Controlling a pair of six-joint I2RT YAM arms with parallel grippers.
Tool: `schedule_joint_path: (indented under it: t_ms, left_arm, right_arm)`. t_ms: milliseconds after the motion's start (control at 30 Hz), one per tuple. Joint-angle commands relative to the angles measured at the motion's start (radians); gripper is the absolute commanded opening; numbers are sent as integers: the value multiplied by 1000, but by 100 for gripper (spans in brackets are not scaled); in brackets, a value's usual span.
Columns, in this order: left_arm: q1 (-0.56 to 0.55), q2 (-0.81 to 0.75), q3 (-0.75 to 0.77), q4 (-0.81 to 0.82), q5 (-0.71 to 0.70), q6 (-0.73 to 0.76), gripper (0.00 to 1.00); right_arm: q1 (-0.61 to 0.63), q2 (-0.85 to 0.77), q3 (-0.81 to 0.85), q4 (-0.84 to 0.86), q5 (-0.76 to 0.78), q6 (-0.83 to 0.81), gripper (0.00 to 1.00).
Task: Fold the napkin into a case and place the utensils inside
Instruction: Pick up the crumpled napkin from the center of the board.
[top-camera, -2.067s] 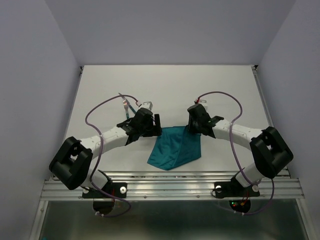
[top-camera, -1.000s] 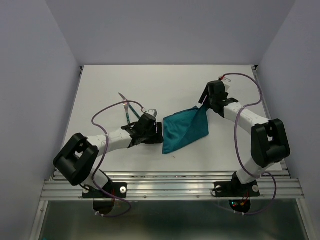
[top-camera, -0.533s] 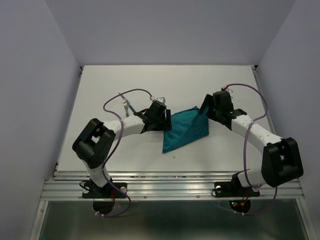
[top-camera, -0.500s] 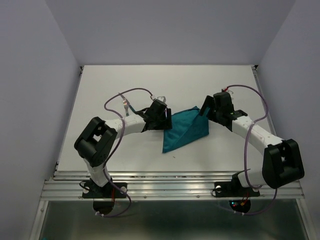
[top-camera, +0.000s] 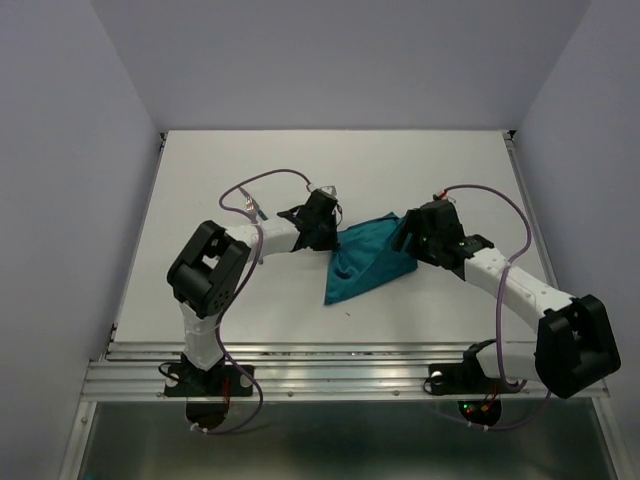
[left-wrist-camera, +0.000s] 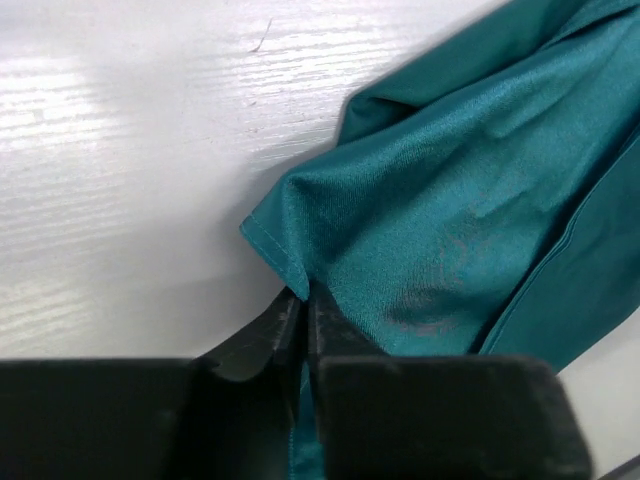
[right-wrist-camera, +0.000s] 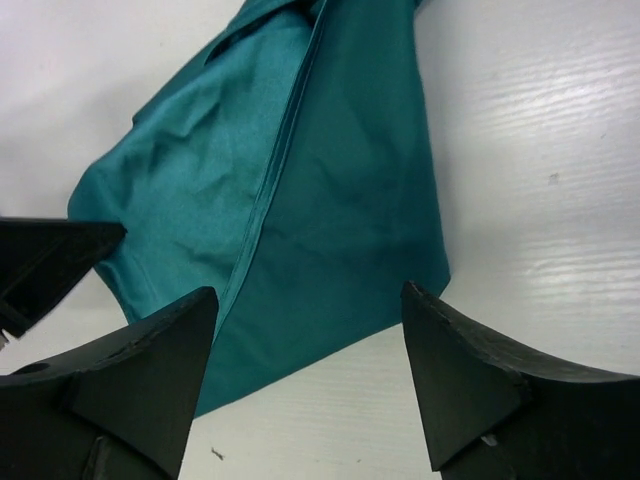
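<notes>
My left gripper is about to go up, carry the hem outward and release it high above the tabletop, as the napkin (top-camera: 365, 262) is rumpled.
The teal-green napkin (top-camera: 365, 262) lies rumpled and partly folded over itself in the middle of the white table (top-camera: 200, 160). My left gripper (top-camera: 332, 240) is at its far left corner. In the left wrist view its jaws (left-wrist-camera: 303, 296) are pinched together on the hem of the napkin (left-wrist-camera: 450, 200). My right gripper (top-camera: 406, 238) hangs over the cloth's right side. In the right wrist view it stands wide open (right-wrist-camera: 310, 290) above the napkin (right-wrist-camera: 330, 180), holding nothing. Only a small piece of the utensils (top-camera: 250, 208) shows behind the left arm.
The left arm's purple cable (top-camera: 270, 180) loops over the table near the utensils. The right arm's cable (top-camera: 490, 200) arcs beside its wrist. Grey walls close in the table on three sides, and a metal rail (top-camera: 340, 375) runs along the near edge.
The left gripper has moved onto the napkin's far left corner and closed on it. The right gripper has risen and moved outward over the cloth's right side, open. The napkin is more bunched.
</notes>
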Motion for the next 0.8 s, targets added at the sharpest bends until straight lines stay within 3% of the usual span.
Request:
schedule_joint_path:
  t_ms: [0,33,200,367,567,767]
  left_arm:
    - [11,-29,49,0,34,20,4]
    - [15,-44,52,-9,41,23,0]
    - [52,-125,42,-14,76,35,0]
    - [78,-202,47,-40,84,69,0]
    - [126,-239,61,-51,117,98,0]
    - [137,-231,90,-71,133,117,0]
  right_arm:
    - [53,14,-14,22,-27,51,77]
    - [53,22,-16,27,-33,65,77]
    - [76,87,-26,76,-55,96,80]
    - [61,130,12,76,65,93,83]
    - [-88,241,156,102,-10,41,80]
    - [-122,425,322,110,-68,31,80]
